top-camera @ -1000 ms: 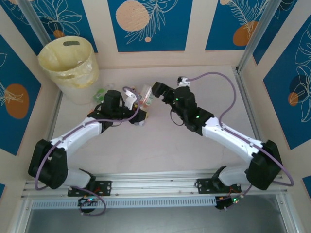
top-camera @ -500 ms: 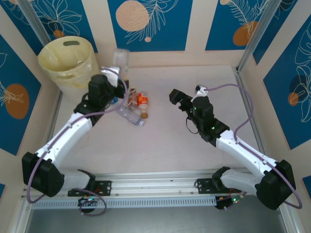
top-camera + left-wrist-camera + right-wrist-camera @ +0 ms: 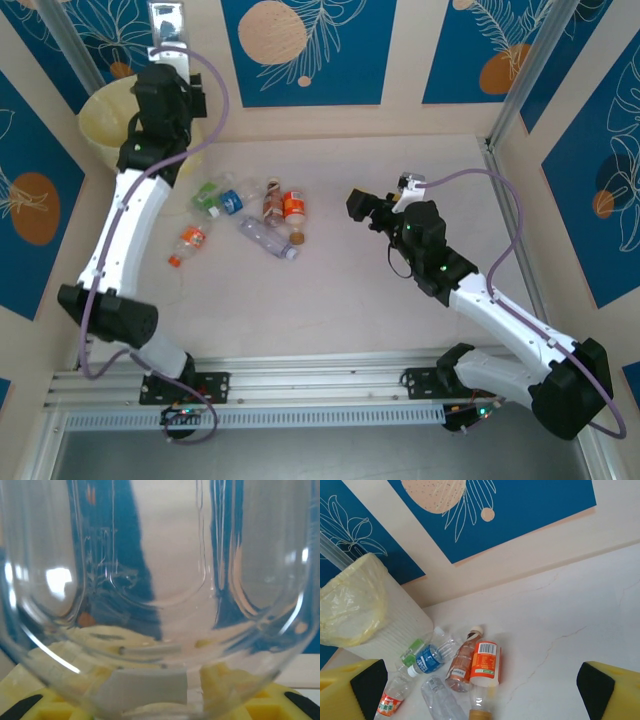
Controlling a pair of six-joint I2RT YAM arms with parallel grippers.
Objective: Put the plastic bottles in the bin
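Note:
The robot's left gripper still points at the wall, so it should swing over the bin's opening (image 3: 112, 112) and tilt down before it lets go of the clear bottle (image 3: 165, 20).
My left gripper (image 3: 166, 45) is raised high at the back left, shut on a clear plastic bottle (image 3: 165, 20) that hangs over the pale yellow bin (image 3: 105, 120). In the left wrist view that bottle (image 3: 160, 570) is pressed close to the lens, with the bin's yellow (image 3: 225, 675) showing through it. Several more plastic bottles lie on the table: green label (image 3: 205, 193), blue label (image 3: 230, 203), brown (image 3: 271, 200), orange label (image 3: 293, 207), clear (image 3: 265, 238) and a small orange one (image 3: 188, 243). My right gripper (image 3: 360, 205) is open, right of the pile. The right wrist view looks over the orange-label bottle (image 3: 484, 663) and the bin (image 3: 365, 610).
The bin stands in the back left corner against the blue patterned wall (image 3: 300, 45). A metal rail (image 3: 320, 380) runs along the near edge. Bare tabletop (image 3: 330, 300) lies between the pile and the arm bases.
My left arm has lifted the clear bottle out of the pile and swung it up and left over the bin. My right gripper has drawn back to the right, staying open.

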